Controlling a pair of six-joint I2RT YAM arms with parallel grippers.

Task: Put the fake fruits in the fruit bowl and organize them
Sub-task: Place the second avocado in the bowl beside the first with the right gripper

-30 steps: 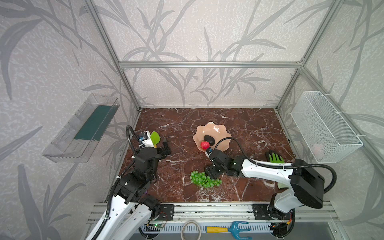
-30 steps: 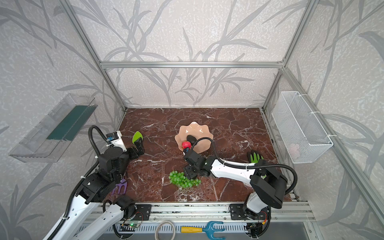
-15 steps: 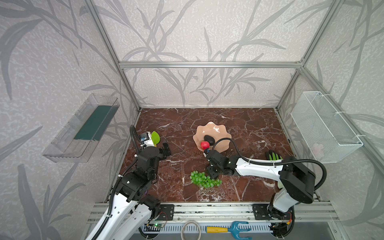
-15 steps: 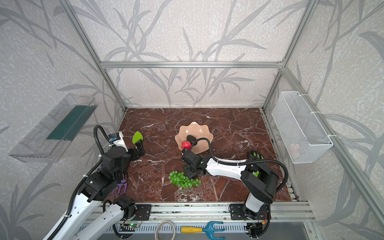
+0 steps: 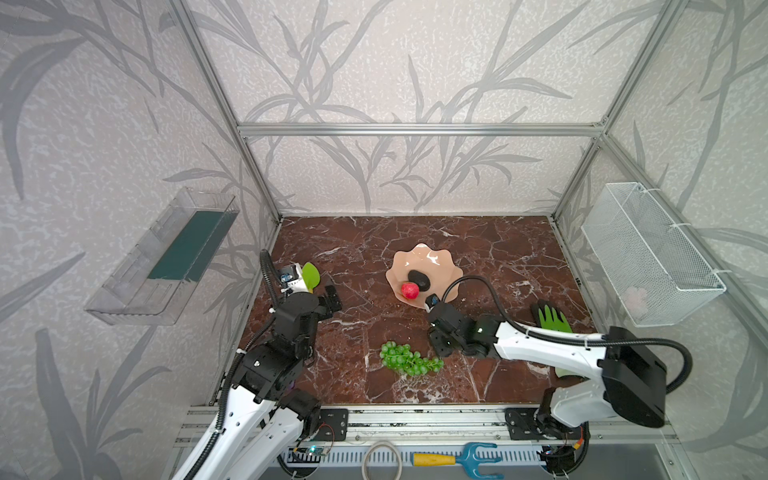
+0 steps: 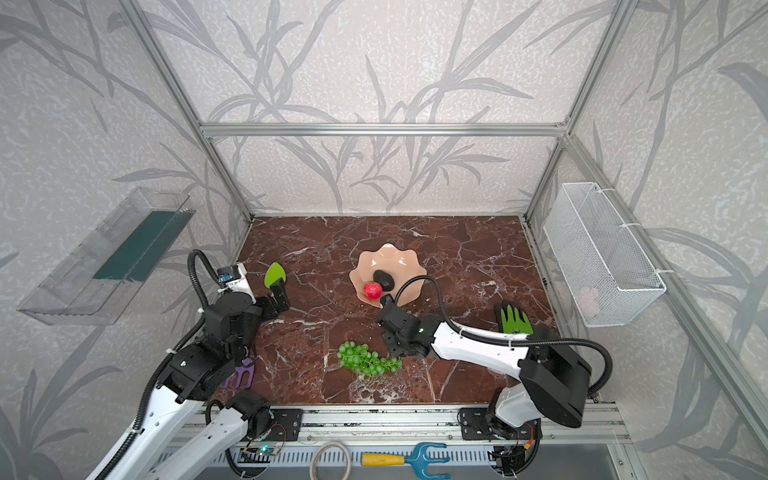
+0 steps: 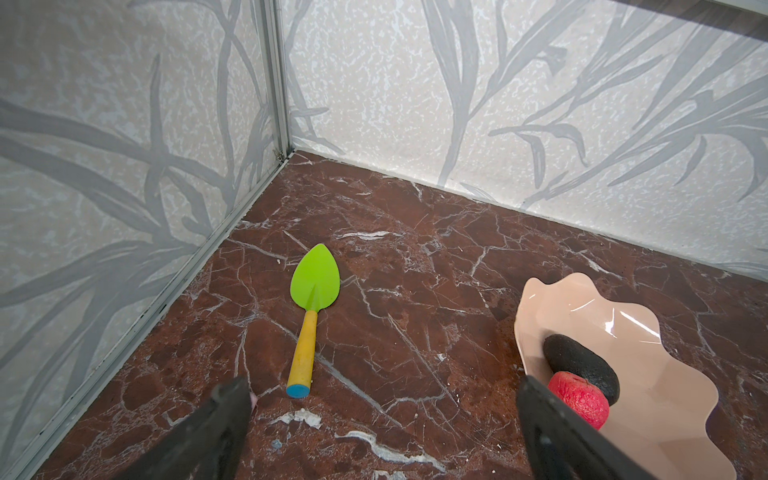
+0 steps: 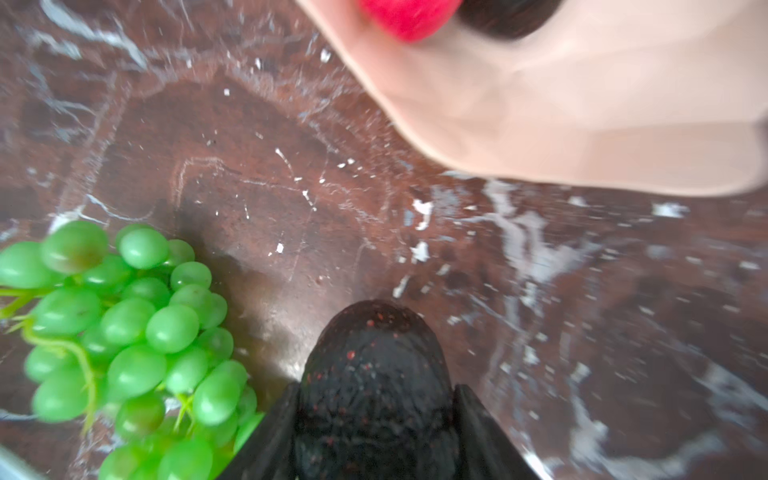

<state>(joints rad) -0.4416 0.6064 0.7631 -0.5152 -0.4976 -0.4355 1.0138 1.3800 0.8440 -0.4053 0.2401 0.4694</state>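
Observation:
My right gripper needs to lift over the bowl's near rim next, go down to the bare bottom of the bowl beside the dark avocado (image 5: 437, 276) (image 8: 612, 48) and let go of the second avocado there, since that spot lies outward.
Both top views show the peach-pink fruit bowl (image 5: 440, 266) (image 6: 399, 262) near the middle of the floor, with one dark avocado (image 5: 419, 279) (image 6: 383, 279) and the red fruit (image 5: 410, 291) (image 6: 372, 290) inside. The green grapes (image 5: 405, 359) (image 6: 365, 360) lie on the floor in front of it. My right gripper (image 5: 440, 345) (image 6: 392, 345) is low between bowl and grapes. In the right wrist view it (image 8: 376, 387) is shut on a second avocado (image 8: 374, 365), the grapes (image 8: 124, 332) alongside. My left gripper (image 5: 328, 299) (image 7: 382, 386) stands open and empty at the left.
A green toy spade (image 7: 313, 291) (image 5: 310, 274) lies by the left gripper. A green glove (image 5: 550, 318) rests at the right. A wire basket (image 5: 648, 253) hangs on the right wall and a clear tray (image 5: 166, 257) on the left. A purple rake (image 6: 243, 374) lies under the left arm.
The right gripper's jaws have closed onto the avocado beside the grapes, then moved a little to the right, away from them. The left arm has hardly moved and its gripper stays open.

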